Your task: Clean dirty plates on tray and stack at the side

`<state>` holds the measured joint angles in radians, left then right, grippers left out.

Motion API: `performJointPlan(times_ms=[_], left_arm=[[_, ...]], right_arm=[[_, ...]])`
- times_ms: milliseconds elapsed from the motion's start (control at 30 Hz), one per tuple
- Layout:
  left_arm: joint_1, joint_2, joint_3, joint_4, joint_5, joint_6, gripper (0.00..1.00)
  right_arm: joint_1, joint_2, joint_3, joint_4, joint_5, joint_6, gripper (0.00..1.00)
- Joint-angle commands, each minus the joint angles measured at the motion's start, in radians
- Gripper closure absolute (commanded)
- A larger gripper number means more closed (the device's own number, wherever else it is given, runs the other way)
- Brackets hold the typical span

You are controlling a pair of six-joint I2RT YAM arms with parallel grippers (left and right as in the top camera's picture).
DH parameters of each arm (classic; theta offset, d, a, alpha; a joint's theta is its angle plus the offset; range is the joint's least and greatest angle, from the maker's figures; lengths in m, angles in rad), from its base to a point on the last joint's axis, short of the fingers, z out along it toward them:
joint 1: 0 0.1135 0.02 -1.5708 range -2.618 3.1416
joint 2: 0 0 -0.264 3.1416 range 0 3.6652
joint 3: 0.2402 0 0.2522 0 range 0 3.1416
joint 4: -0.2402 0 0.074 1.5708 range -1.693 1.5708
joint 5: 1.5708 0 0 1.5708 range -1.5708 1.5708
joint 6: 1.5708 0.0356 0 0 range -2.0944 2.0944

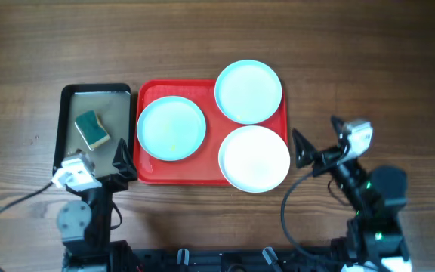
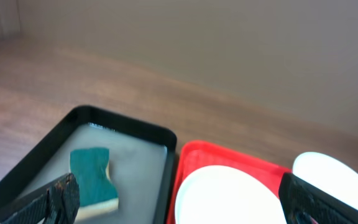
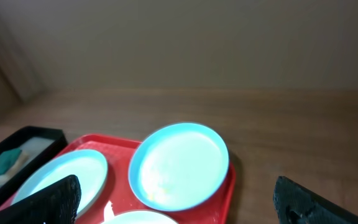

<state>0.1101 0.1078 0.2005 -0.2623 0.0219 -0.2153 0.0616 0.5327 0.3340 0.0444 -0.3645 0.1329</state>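
The right gripper moves outward across the tray next and tips down onto the speckled plate's rim nearest the other plates, since bare tray leaves finger room.
A red tray (image 1: pixel 146 94) holds three plates. A pale turquoise plate (image 1: pixel 171 128) lies at its left, with a faint yellowish speck. A second turquoise plate (image 1: pixel 248 91) overlaps the back right corner and shows yellowish smears in the right wrist view (image 3: pixel 179 165). A whiter plate (image 1: pixel 254 159) overhangs the front right corner. My left gripper (image 1: pixel 124 160) is open and empty at the tray's front left corner. My right gripper (image 1: pixel 302 149) is open and empty just right of the white plate. The left wrist view shows the left plate (image 2: pixel 229 196) between the open fingers (image 2: pixel 182 202).
A narrower black tray (image 1: pixel 97 91) stands left of the red tray and holds a green sponge (image 1: pixel 91 129), which also shows in the left wrist view (image 2: pixel 92 177). Bare wooden table (image 1: pixel 368 68) surrounds both trays. Cables trail at the front near both arm bases.
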Motion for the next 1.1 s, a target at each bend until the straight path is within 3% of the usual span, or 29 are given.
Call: performJointPlan(times_ms=[0,200,267,433,567,667,700,733,767,800,833,900,1067], left_arm=[[-0.002,0.167,0.230,-0.075,0.046,-0.005,0.00],[-0.002,0.659,0.695,-0.406,0.159,-0.005,0.00],[-0.002,0.871,0.915,-0.591,0.191,-0.005,0.00],[-0.002,1.229,1.266,-0.931,0.191,-0.005,0.00],[-0.002,1.344,1.270,-0.903,0.196,-0.005,0.00],[-0.002,1.407,1.270,-0.887,0.199,-0.005,0.00],[-0.002,1.419,1.270,-0.883,0.197,-0.004,0.00],[-0.002,1.427,1.270,-0.882,0.180,-0.004,0.00],[0.000,1.432,1.270,-0.882,0.130,-0.007,0.11],[0.000,1.434,1.270,-0.882,0.062,-0.062,0.14],[0.000,1.434,1.270,-0.885,-0.036,-0.150,0.14],[0.000,1.434,1.270,-0.895,-0.150,-0.214,0.12],[0.000,1.434,1.270,-0.886,-0.155,-0.216,0.18]], right_arm=[[-0.003,0.182,0.220,-0.048,-0.120,-0.064,0.00],[-0.002,0.506,0.701,-0.501,-0.163,-0.153,0.00],[0.032,0.626,0.869,-0.664,-0.168,-0.192,0.00],[0.222,0.882,1.103,-0.835,-0.169,-0.204,0.00],[0.328,1.064,1.138,-0.800,-0.187,-0.201,0.00],[0.354,1.204,1.138,-0.663,-0.311,0.062,0.00],[0.365,1.253,1.138,-0.615,-0.375,0.066,0.07],[0.384,1.310,1.138,-0.585,-0.340,0.087,0.19],[0.404,1.350,1.138,-0.580,-0.252,0.134,0.20],[0.433,1.389,1.138,-0.587,-0.144,0.156,0.21],[0.460,1.415,1.138,-0.600,-0.058,0.160,0.23],[0.514,1.456,1.138,-0.636,0.113,0.189,0.30],[0.560,1.519,1.138,-0.617,0.253,0.231,0.48]])
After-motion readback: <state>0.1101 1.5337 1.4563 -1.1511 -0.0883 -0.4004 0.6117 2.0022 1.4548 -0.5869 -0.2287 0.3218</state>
